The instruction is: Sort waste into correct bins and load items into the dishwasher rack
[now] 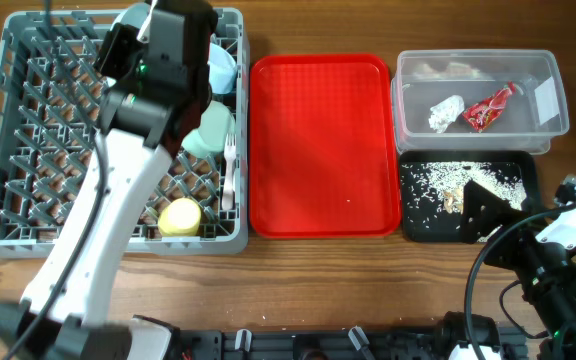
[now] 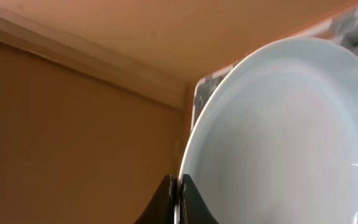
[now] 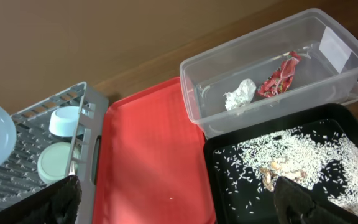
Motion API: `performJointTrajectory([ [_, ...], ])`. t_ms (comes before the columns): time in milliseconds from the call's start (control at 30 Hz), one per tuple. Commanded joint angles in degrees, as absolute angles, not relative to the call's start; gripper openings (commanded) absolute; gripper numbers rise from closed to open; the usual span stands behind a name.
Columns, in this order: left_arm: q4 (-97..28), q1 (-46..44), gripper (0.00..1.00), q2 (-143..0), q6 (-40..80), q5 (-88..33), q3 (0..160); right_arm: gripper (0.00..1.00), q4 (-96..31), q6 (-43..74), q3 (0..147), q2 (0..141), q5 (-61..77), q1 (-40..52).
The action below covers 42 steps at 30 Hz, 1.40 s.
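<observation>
My left gripper is holding the pale blue plate (image 1: 131,15) by its rim and needs to lower it until it stands beside the bowls, then let go of the plate's rim.
My left gripper (image 2: 180,200) is shut on the rim of the pale blue plate (image 2: 278,137) and holds it upright over the back of the grey dishwasher rack (image 1: 28,235); overhead, the plate (image 1: 131,15) peeks out beside the gripper (image 1: 140,28). The rack holds a pale blue bowl (image 1: 224,68), a whitish bowl (image 1: 211,130), a yellow-green cup (image 1: 180,216) and a white fork (image 1: 229,170). The clear tub (image 1: 548,125) holds the napkin (image 1: 446,112) and red wrapper (image 1: 488,107). Rice crumbs (image 1: 448,180) lie in the black tray (image 1: 418,225). My right gripper (image 1: 498,225) is open and empty above that tray's front.
The flat red tray (image 1: 318,140) lies between the rack and the two bins, with a tiny crumb on it. In the right wrist view the rack (image 3: 95,124), red tray (image 3: 148,162), tub (image 3: 197,106) and black tray (image 3: 229,193) all show. Bare wood runs along the front.
</observation>
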<state>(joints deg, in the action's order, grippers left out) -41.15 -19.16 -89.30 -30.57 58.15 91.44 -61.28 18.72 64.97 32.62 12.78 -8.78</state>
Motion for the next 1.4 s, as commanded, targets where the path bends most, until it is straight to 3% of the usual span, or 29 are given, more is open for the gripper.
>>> performJointTrajectory([
  [0, -39.8, -17.3, 0.04, -95.7, -35.2, 62.2, 91.1, 1.0, -61.0, 18.2, 65.1, 32.4, 12.0, -8.9],
  [300, -29.9, -15.0, 0.04, -107.4, -37.3, 61.1, 91.1, 1.0, -61.0, 18.2, 65.1, 32.4, 12.0, -8.9],
  [600, -30.6, -14.9, 0.04, -109.0, -33.8, 58.1, 88.9, 1.0, -61.0, 18.2, 65.1, 32.4, 12.0, -8.9],
  [633, -30.6, -14.9, 0.07, -109.0, -33.8, 58.1, 88.9, 0.99, -61.0, 18.2, 65.1, 32.4, 12.0, -8.9],
  [700, -30.8, -14.9, 0.26, -109.0, -33.8, 58.5, 88.9, 1.0, -61.0, 18.2, 65.1, 32.4, 12.0, -8.9],
  [767, -30.3, -15.0, 0.57, -109.0, -33.8, 62.5, 88.9, 1.0, -61.0, 18.2, 65.1, 32.4, 12.0, -8.9],
  [800, -30.2, -15.0, 0.62, -108.7, -33.6, 63.1, 88.9, 1.0, -61.0, 18.2, 65.1, 32.4, 12.0, -8.9],
  [867, -29.8, -15.0, 0.91, -107.0, -29.9, 62.8, 88.9, 1.0, -61.0, 18.2, 65.1, 32.4, 12.0, -8.9],
  [967, -30.8, -15.6, 0.98, -101.5, -22.6, 56.4, 88.9, 1.0, -61.0, 18.2, 65.1, 32.4, 12.0, -8.9],
  [1133, -36.5, -15.9, 1.0, -84.8, -2.1, 21.2, 88.9, 1.0, -61.0, 18.2, 65.1, 32.4, 12.0, -8.9],
  [1200, -36.8, -15.9, 1.0, -80.8, 0.3, 11.5, 88.9, 1.0, -61.0, 18.2, 65.1, 32.4, 12.0, -8.9],
  [1367, -37.1, -15.9, 1.0, -79.1, 0.5, 8.4, 88.9, 1.0, -61.0, 18.2, 65.1, 32.4, 12.0, -8.9],
])
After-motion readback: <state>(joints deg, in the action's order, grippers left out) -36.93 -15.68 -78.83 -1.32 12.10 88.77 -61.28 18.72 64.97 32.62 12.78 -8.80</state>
